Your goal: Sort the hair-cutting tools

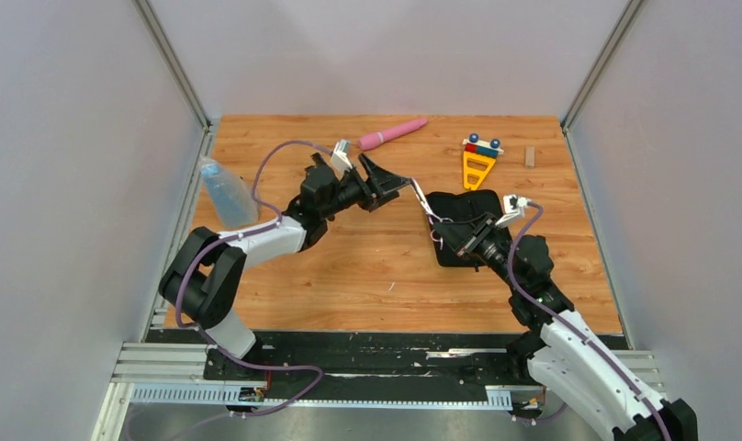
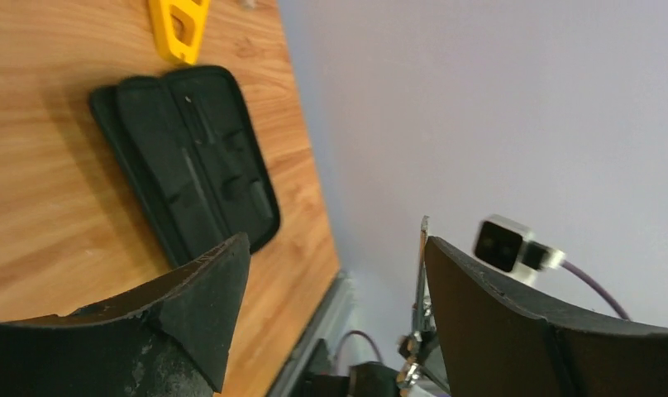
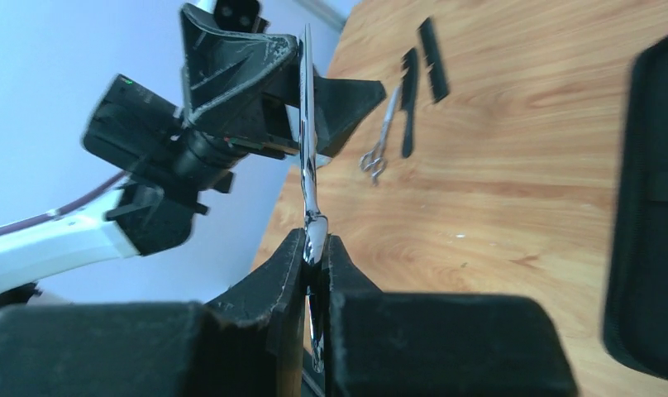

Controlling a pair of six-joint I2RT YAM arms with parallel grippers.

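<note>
My left gripper next goes down and across to its right in the top view, onto the zip case's nearest edge, which sticks out past my right gripper.
My right gripper [image 3: 316,248] is shut on the handle end of a pair of silver scissors [image 3: 308,157] and holds them above the table [image 1: 367,266]. The blade reaches between the spread fingers of my left gripper [image 3: 310,91], which is open. In the left wrist view the blade [image 2: 422,265] lies against the right finger [image 2: 512,322]. From the top, the two grippers meet mid-table, left [image 1: 395,184] and right [image 1: 445,230]. The second pair of scissors [image 3: 380,141] and two black combs [image 3: 409,99] [image 3: 432,58] lie together on the table beyond.
The open black zip case [image 1: 477,202] lies under my right arm and shows in the left wrist view [image 2: 190,157]. A pink wand [image 1: 393,133], a yellow toy [image 1: 478,163] and a small wooden block [image 1: 530,156] lie at the back. A plastic bottle [image 1: 225,193] stands at the left edge.
</note>
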